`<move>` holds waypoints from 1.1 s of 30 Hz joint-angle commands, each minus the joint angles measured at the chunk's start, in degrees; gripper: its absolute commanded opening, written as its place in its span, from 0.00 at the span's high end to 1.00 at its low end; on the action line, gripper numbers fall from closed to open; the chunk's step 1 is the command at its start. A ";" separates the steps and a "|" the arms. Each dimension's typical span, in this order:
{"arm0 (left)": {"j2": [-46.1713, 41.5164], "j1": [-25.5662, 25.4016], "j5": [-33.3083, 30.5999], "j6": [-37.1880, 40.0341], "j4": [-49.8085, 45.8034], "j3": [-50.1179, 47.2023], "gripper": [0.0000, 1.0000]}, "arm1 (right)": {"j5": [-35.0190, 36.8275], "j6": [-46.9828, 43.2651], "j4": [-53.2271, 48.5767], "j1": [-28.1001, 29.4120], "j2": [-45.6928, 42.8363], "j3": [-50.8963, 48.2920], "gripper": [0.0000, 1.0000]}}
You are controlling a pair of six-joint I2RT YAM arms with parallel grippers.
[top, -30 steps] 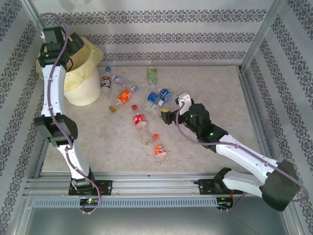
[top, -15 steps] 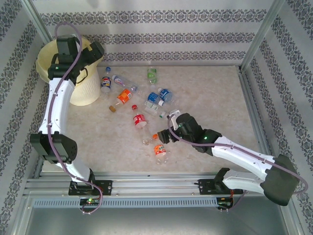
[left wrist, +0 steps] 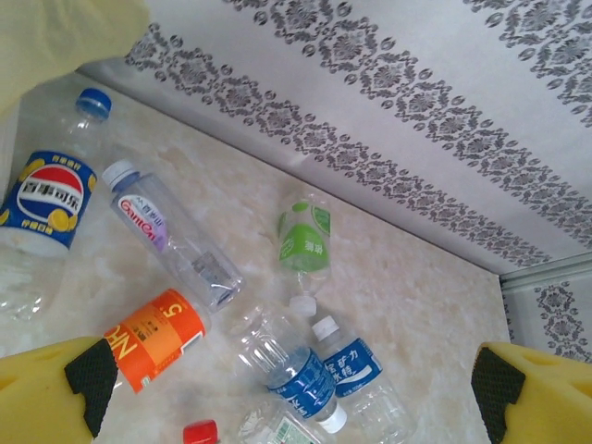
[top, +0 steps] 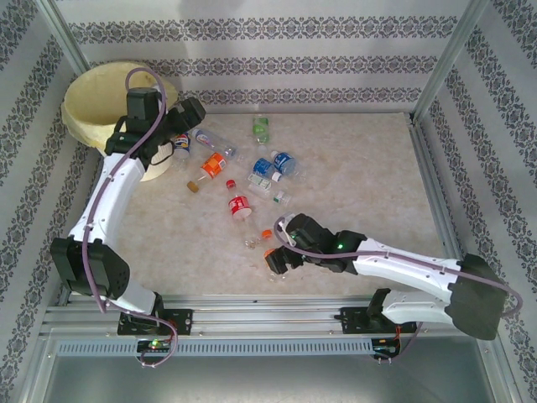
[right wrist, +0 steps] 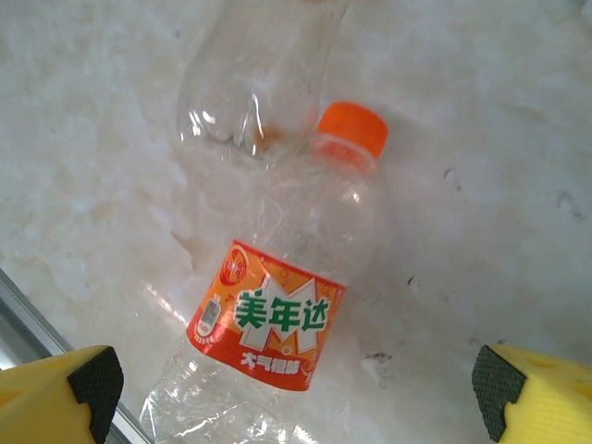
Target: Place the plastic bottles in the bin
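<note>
The bottle lies slanted below the open fingers, so my right gripper turns and lowers onto the orange label [top: 269,253] [right wrist: 266,315] next and closes across the bottle's width.
Several plastic bottles lie in a loose cluster on the marble table [top: 369,168]. In the left wrist view I see a blue-labelled one [left wrist: 46,199], a clear white-capped one [left wrist: 171,240], a green-labelled one [left wrist: 305,239], an orange-labelled one [left wrist: 153,338] and two more with blue labels [left wrist: 314,370]. My left gripper [top: 180,133] hovers open above them, just right of the bin [top: 77,117], a yellow-lined bucket at the back left. My right gripper [top: 279,254] stands open over an orange-capped, orange-labelled bottle [right wrist: 277,324], nothing between its fingers [right wrist: 92,384]. A red-labelled bottle [top: 239,206] lies just beyond.
Patterned walls close in the back and both sides. An aluminium rail [top: 252,315] runs along the front edge, close to the orange-capped bottle, and shows as a metal strip [right wrist: 23,324] in the right wrist view. Open table lies to the right of the cluster.
My left arm has swung from above the bin out to the right, over the bottles. My right arm has moved down and left onto the orange-capped bottle. Both grippers stayed open.
</note>
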 commanded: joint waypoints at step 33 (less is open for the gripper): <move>-7.42 -0.53 2.84 -3.36 6.52 -12.32 0.00 | 13.30 9.10 -10.19 4.38 12.69 7.51 0.45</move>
